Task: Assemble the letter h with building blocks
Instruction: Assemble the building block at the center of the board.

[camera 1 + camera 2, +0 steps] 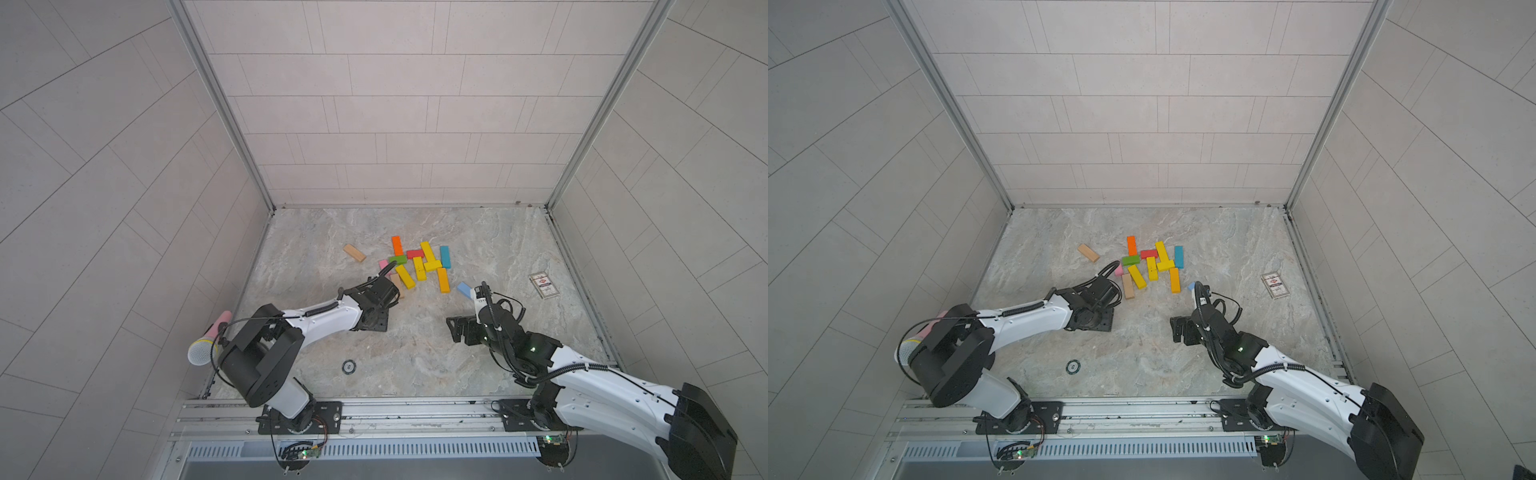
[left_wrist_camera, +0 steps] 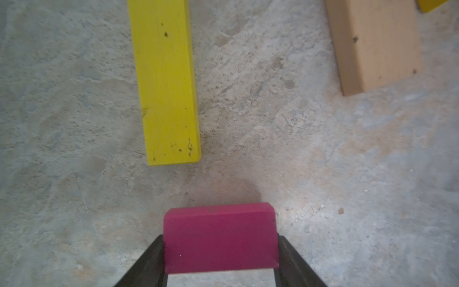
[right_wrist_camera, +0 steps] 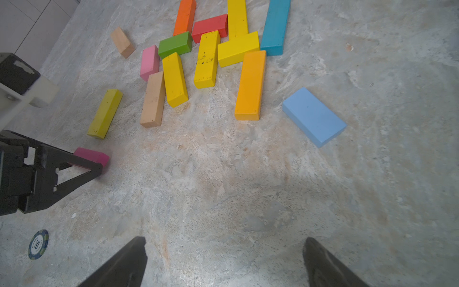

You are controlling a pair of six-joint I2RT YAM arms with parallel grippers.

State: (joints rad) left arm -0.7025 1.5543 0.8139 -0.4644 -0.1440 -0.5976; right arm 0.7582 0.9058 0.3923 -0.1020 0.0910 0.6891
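I will next move my left gripper outward across a gap, bring the magenta block [image 2: 219, 238] against the near end of the yellow-green block and let go of it.
My left gripper [image 2: 221, 239] is shut on a short magenta block [image 2: 219, 238], one black finger on each end. It holds the block low over the marble table; in the right wrist view the magenta block [image 3: 93, 155] shows at the fingertips. Just beyond it lie a yellow-green block [image 2: 166, 82] and a plain wood block [image 2: 377, 44]. The other building blocks [image 1: 419, 262] lie in a loose cluster at mid-table in both top views. A light blue block [image 3: 314, 116] lies apart, near my right arm. My right gripper [image 3: 224, 244] is open and empty over bare table.
A printed card [image 1: 544, 285] lies to the right of the blocks. A poker chip [image 1: 348, 366] sits near the front between the arms. A pink cylindrical container [image 1: 205, 345] leans at the left edge. One plain wood block [image 1: 354, 252] lies alone left of the cluster. Tiled walls enclose three sides.
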